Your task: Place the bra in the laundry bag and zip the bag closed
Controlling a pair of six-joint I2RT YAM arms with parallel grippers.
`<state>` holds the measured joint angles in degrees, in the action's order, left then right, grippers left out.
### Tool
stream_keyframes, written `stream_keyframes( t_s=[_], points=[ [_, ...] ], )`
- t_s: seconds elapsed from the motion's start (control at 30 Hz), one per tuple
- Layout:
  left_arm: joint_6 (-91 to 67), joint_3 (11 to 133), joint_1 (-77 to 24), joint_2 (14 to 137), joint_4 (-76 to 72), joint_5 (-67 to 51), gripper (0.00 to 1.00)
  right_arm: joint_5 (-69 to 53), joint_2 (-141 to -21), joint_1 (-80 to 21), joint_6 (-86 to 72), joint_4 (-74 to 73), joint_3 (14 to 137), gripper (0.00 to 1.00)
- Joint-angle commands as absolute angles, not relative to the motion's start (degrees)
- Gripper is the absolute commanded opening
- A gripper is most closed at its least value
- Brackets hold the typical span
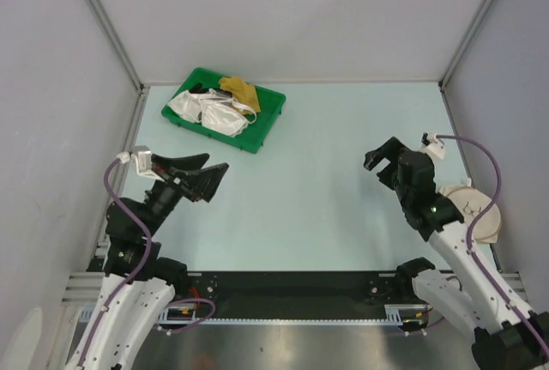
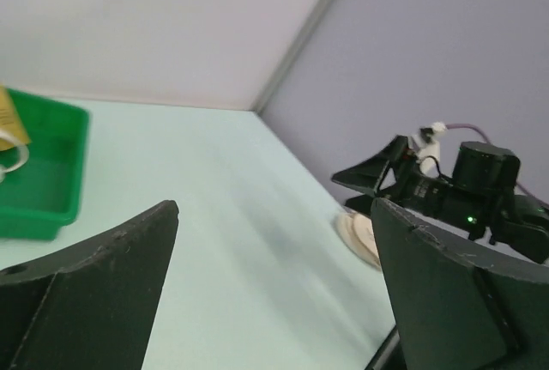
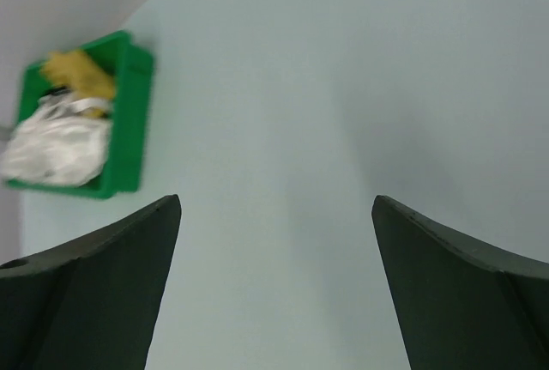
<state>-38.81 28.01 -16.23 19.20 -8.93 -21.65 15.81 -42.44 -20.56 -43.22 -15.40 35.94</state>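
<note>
The robot's right gripper will next swing to the right in the top view and back, then go down to the rim of the laundry bag (image 1: 477, 212).
The mustard-yellow bra (image 1: 240, 91) lies at the far end of the green tray (image 1: 257, 140), beside shiny white bras (image 1: 206, 112); it also shows in the right wrist view (image 3: 79, 73). The round beige laundry bag (image 1: 477, 212) lies flat at the table's right edge, partly hidden by my right arm; it also shows in the left wrist view (image 2: 358, 237). My left gripper (image 1: 213, 174) is open and empty above the left side of the table. My right gripper (image 1: 377, 154) is open and empty, raised above the table right of centre.
Grey walls enclose the table on the left, back and right. The green tray stands at the back left near the wall corner. A black rail with the arm bases runs along the near edge.
</note>
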Motion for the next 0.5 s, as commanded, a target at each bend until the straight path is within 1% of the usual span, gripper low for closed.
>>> stream_keyframes(
  t_s=[0.0, 0.03, 0.07, 0.1, 0.13, 0.17, 0.23, 0.27, 0.3, 0.33, 0.37, 0.47],
  points=[
    [-33.3, 39.2, -16.3, 25.3, 17.0, -10.2, 1.00, 32.2, -52.9, -15.0, -45.4, -37.5, 46.0, 1.00],
    [-34.0, 42.6, -16.3, 26.4, 20.5, -9.1, 1.00, 32.2, -54.7, -9.5, -45.8, -39.4, 47.6, 1.00],
    [-34.4, 43.8, -16.3, 27.3, 24.0, -7.8, 0.99, 32.5, -58.1, -6.6, -46.5, -42.9, 50.4, 1.00],
    [-35.1, 44.9, -16.3, 28.4, 29.1, -5.9, 0.99, 33.0, -59.4, -4.0, -47.1, -44.0, 51.3, 1.00],
    [-34.8, 45.6, -16.3, 29.5, 30.7, -6.3, 0.99, 34.1, -60.7, -1.2, -45.9, -44.2, 51.9, 1.00],
    [-34.1, 45.4, -16.3, 30.1, 30.4, -7.7, 0.99, 34.7, -61.8, 3.6, -45.0, -43.4, 52.4, 1.00],
    [-32.5, 43.8, -16.2, 30.8, 28.5, -13.8, 0.99, 34.3, -65.3, 8.6, -44.7, -43.6, 52.7, 1.00],
    [-32.4, 43.2, -16.3, 31.0, 26.5, -15.9, 1.00, 33.0, -66.3, 13.9, -45.5, -43.7, 52.6, 1.00],
    [-33.2, 42.7, -16.3, 31.4, 25.7, -17.5, 1.00, 31.0, -67.7, 16.7, -45.8, -43.2, 51.1, 1.00],
    [-33.6, 41.8, -16.3, 32.3, 24.9, -20.4, 1.00, 27.3, -68.0, 19.1, -47.2, -42.6, 50.2, 1.00],
    [-34.0, 41.3, -16.3, 33.0, 23.7, -21.6, 0.99, 26.4, -68.3, 23.9, -47.5, -42.2, 49.1, 1.00],
    [-35.7, 39.6, -16.3, 35.2, 20.8, -26.8, 0.99, 22.3, -65.8, 30.0, -47.6, -39.6, 44.0, 1.00]
  ],
)
